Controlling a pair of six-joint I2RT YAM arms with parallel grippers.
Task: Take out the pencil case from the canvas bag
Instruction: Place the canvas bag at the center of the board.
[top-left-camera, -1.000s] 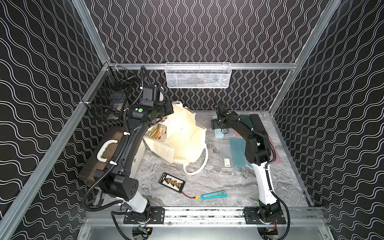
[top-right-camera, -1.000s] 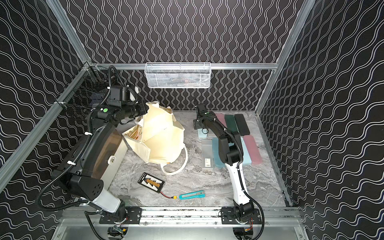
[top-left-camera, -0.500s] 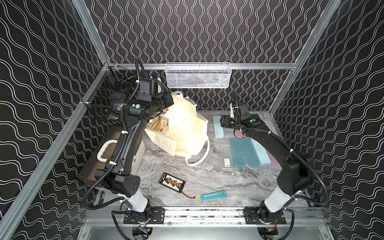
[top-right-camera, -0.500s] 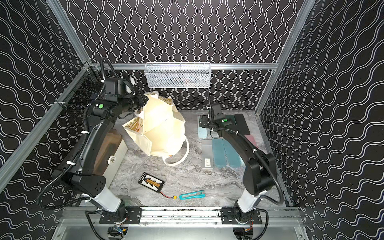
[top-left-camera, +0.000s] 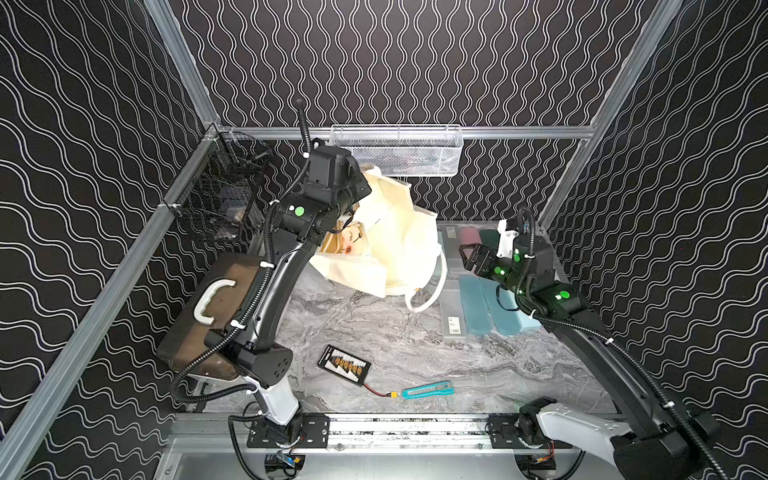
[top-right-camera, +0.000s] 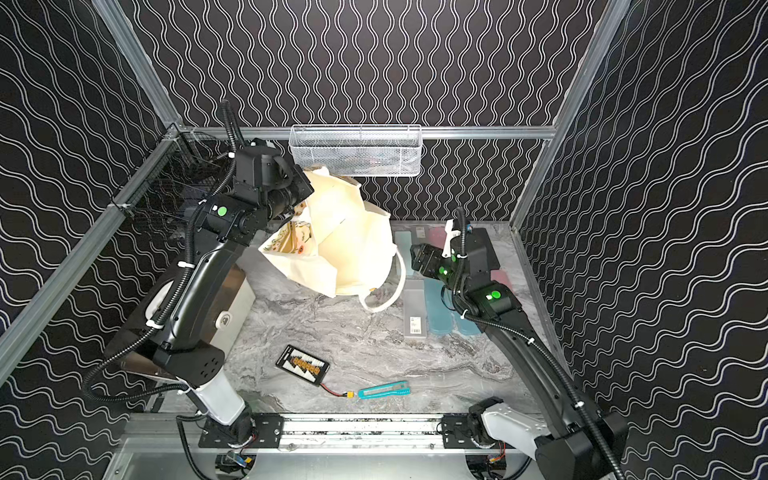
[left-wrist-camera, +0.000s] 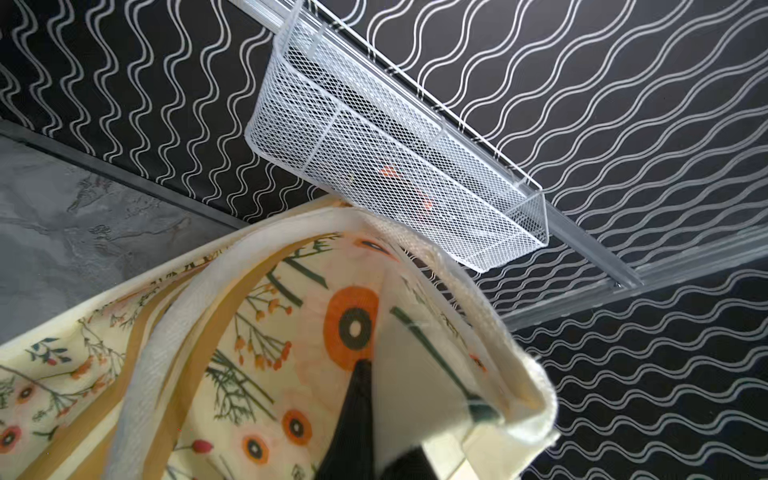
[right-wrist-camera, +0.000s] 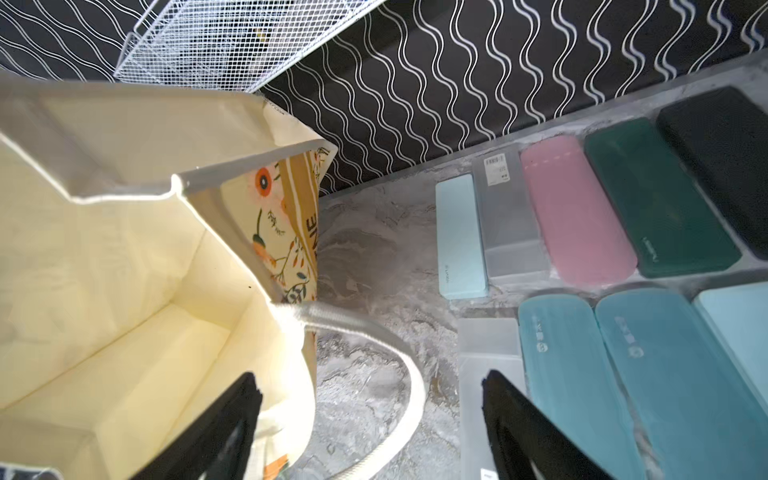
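Note:
The bag's opposite edge is the only one held, so my right gripper needs to move toward the bag's opening and bring its open fingers to either side of the bag's rim by the drooping handle (top-left-camera: 432, 270) (right-wrist-camera: 310, 400).
The cream canvas bag (top-left-camera: 395, 249) (top-right-camera: 349, 245) hangs tilted at the back of the table, with its mouth turned to the right. My left gripper (top-left-camera: 355, 208) (left-wrist-camera: 386, 415) is shut on the bag's printed upper edge (left-wrist-camera: 291, 332) and holds it up. One loop handle (top-left-camera: 436, 282) (right-wrist-camera: 374, 332) droops to the table. My right gripper (top-left-camera: 471, 255) (right-wrist-camera: 370, 374) stands open just right of the mouth, with nothing between its fingers. In the right wrist view the bag's inside (right-wrist-camera: 124, 249) shows only cream lining. The pencil case is out of view.
Several flat cases (top-left-camera: 478, 307) (right-wrist-camera: 577, 216) lie in two rows under my right arm. A white mesh basket (top-left-camera: 397, 149) hangs on the back wall, and a black wire basket (top-left-camera: 224, 199) hangs at the left. A brown box (top-left-camera: 208, 307), a connector board (top-left-camera: 344, 365) and a teal cutter (top-left-camera: 428, 390) lie nearer.
My left gripper has lifted the bag higher, toward the back wall. My right arm has swung away from the far row of cases and now faces the bag's mouth.

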